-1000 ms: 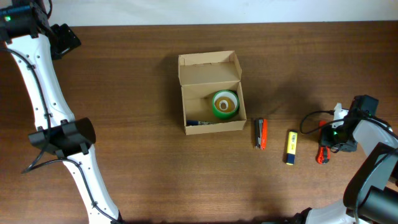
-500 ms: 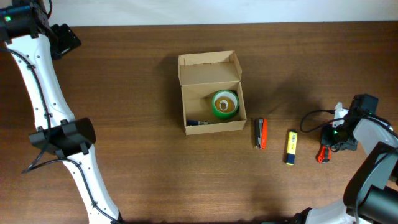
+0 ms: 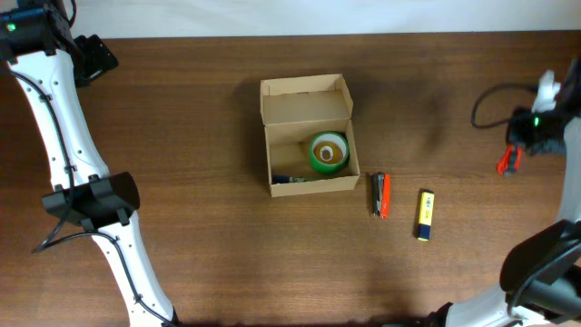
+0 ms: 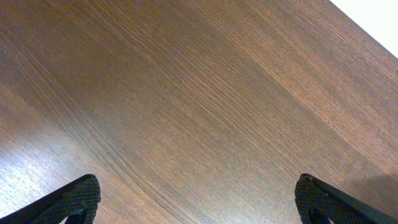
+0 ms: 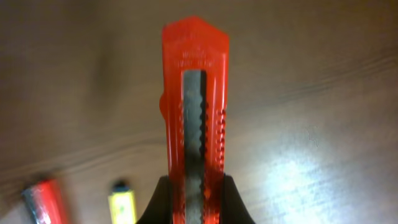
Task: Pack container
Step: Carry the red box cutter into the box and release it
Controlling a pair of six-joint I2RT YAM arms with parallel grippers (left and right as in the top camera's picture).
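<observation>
Next, my right gripper swings over and down beside the tape roll [image 3: 329,152], as the bare bottom of the box lies below the gripper and to its left in the overhead view.
The container [image 3: 309,133] is an open tan cardboard box at the table's middle, its flap lid folded back. A green tape roll [image 3: 329,152] lies inside it. My right gripper [image 3: 516,150] is at the far right, lifted above the table, shut on a red utility knife [image 5: 194,106], which also shows in the overhead view [image 3: 505,162]. A red and black stapler [image 3: 380,194] and a yellow marker [image 3: 424,214] lie right of the box; both show blurred in the right wrist view, the red one [image 5: 42,200] and the yellow one [image 5: 123,202]. My left gripper [image 4: 196,202] is open over bare wood at the far left.
The left arm [image 3: 73,154] stretches along the table's left side. A black cable [image 3: 495,95] loops near the right arm. A dark flat item [image 3: 292,179] lies in the box's front corner.
My right gripper has lifted the red utility knife off the table and moved it up and away from the front, toward the far right edge. The left arm has not moved.
</observation>
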